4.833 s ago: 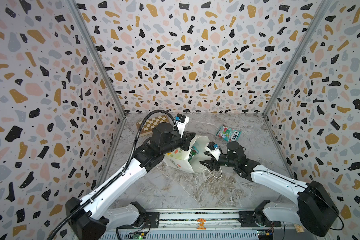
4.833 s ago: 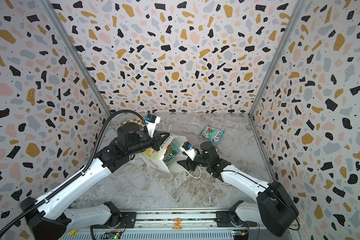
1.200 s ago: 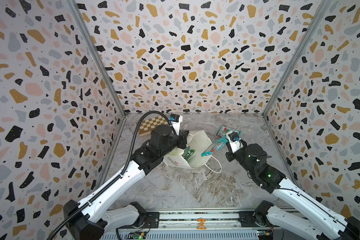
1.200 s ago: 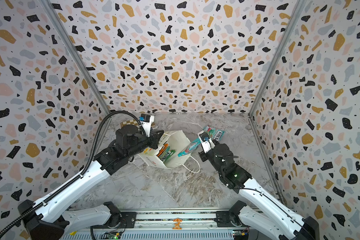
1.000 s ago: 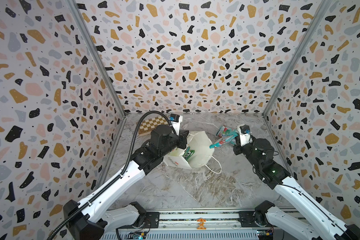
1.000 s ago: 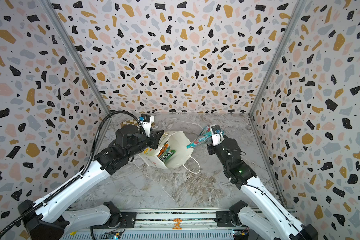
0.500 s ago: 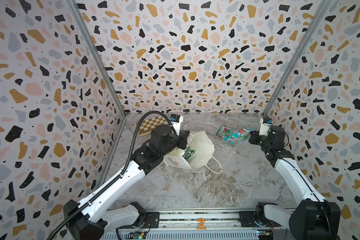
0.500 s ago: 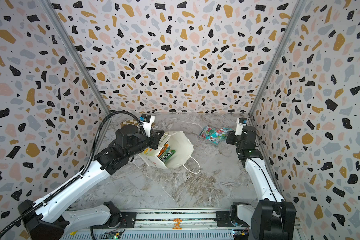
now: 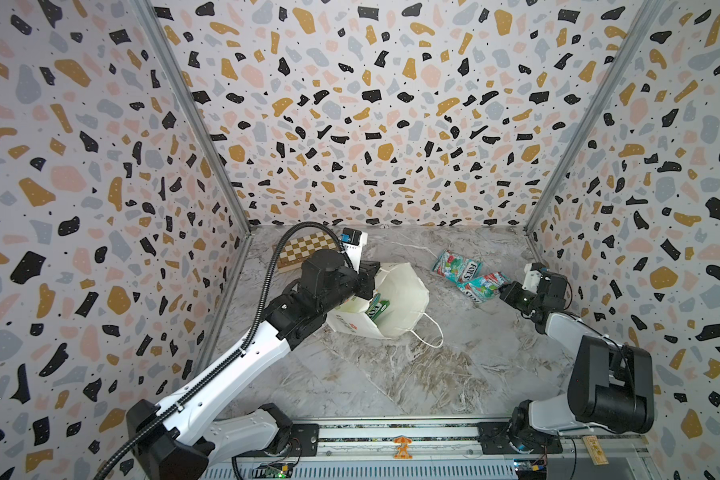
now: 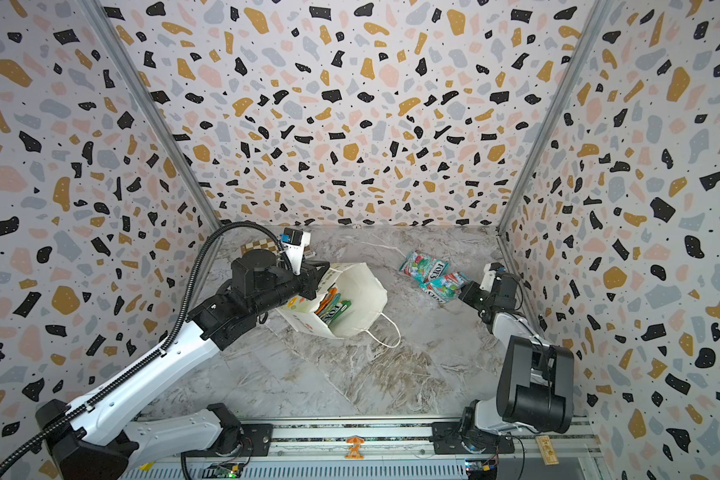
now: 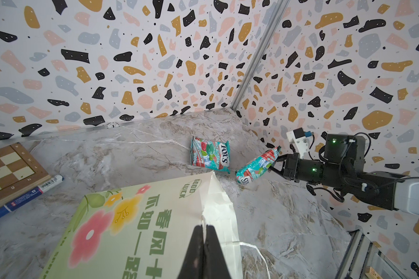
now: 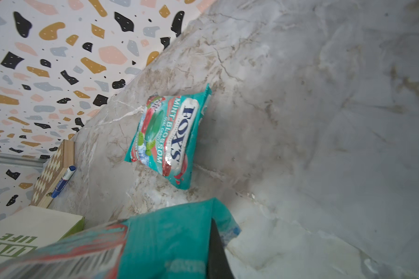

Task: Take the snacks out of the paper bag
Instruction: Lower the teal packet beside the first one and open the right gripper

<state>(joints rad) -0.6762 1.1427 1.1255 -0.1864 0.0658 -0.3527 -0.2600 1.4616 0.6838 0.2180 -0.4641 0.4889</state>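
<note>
My right gripper eases down and away from the first teal-red packet onto the bare marble below next. It then lays the slanting packet flat to release it.
The white paper bag (image 9: 400, 291) (image 10: 360, 291) lies tilted on the marble table, mouth facing right. My left gripper (image 9: 371, 275) (image 10: 323, 271) (image 11: 205, 228) is shut on its upper rim. Inside the mouth show a green snack (image 9: 377, 308) (image 10: 336, 311) and an orange one (image 10: 327, 300). My right gripper (image 9: 500, 289) (image 10: 462, 291) (image 11: 275, 164) (image 12: 203, 241) is shut on a teal-red snack packet (image 9: 479, 286) (image 10: 442, 286) (image 11: 257, 166) (image 12: 167, 246), held slanting with its far end low by the table. A second teal-red packet (image 9: 456, 266) (image 10: 425, 264) (image 11: 211, 154) (image 12: 167, 137) lies flat just beyond it.
A folded chessboard (image 9: 304, 249) (image 11: 5, 169) with a blue pen (image 11: 22, 195) (image 12: 63, 181) beside it sits at the back left behind the bag. The bag's cord handle (image 9: 429, 336) trails toward the front. The right wall stands close behind my right gripper.
My right gripper has carried the teal-red packet from the bag's mouth rightward to beside the packet lying near the right wall. My left gripper has kept its hold on the bag.
</note>
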